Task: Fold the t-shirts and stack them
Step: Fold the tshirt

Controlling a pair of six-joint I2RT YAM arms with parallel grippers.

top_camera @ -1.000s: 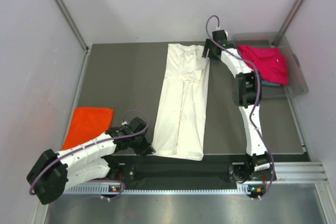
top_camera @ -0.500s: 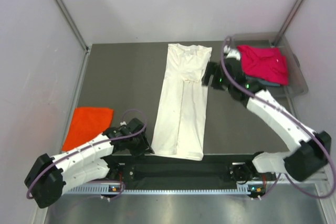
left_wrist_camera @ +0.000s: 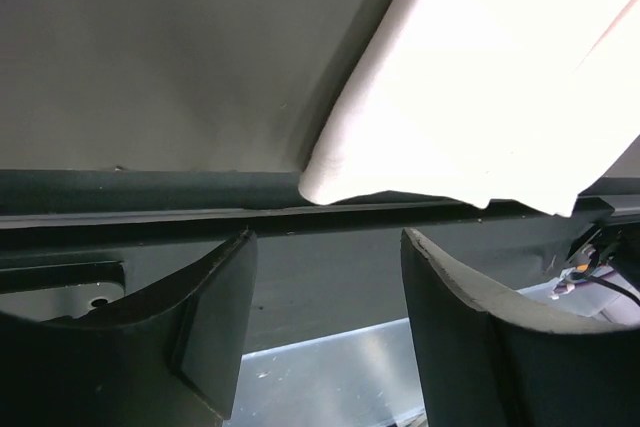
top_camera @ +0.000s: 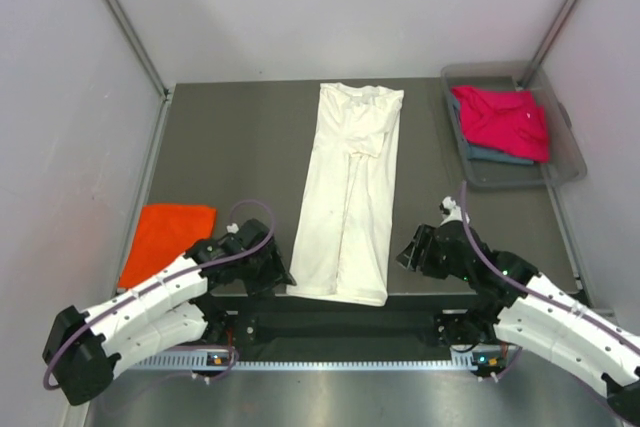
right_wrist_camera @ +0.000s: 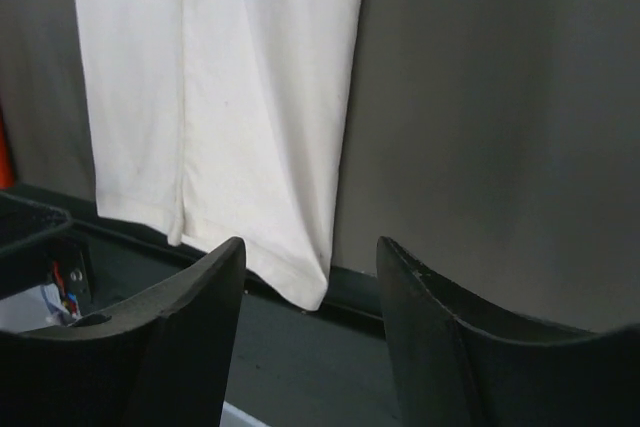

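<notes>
My left gripper is about to move down onto the cream-white t-shirt's hem corner facing the orange t-shirt, because that corner sticks out over the table's front edge, clear of the mat.
The cream-white t-shirt [top_camera: 350, 192] lies as a long narrow strip down the table's middle, its near hem over the front edge. My left gripper [top_camera: 281, 279] is open and empty just left of the hem's near-left corner [left_wrist_camera: 330, 187]. My right gripper [top_camera: 407, 252] is open and empty just right of the near-right corner [right_wrist_camera: 305, 292]. The orange t-shirt [top_camera: 168, 239] lies folded at the left edge. The magenta-pink t-shirt [top_camera: 503, 120] lies on the grey-blue one [top_camera: 495, 155] in the bin.
A clear plastic bin [top_camera: 573, 159] stands at the back right. The dark grey table mat [top_camera: 230, 157] ends at a black front rail [top_camera: 340, 325], with a metal ledge below. White walls close in left and right.
My right arm swung from the shirt's far collar end back to the near right, now low beside the hem. My left gripper opened and crept slightly left, away from the near-left corner. The shirt's far-right corner now lies flat.
</notes>
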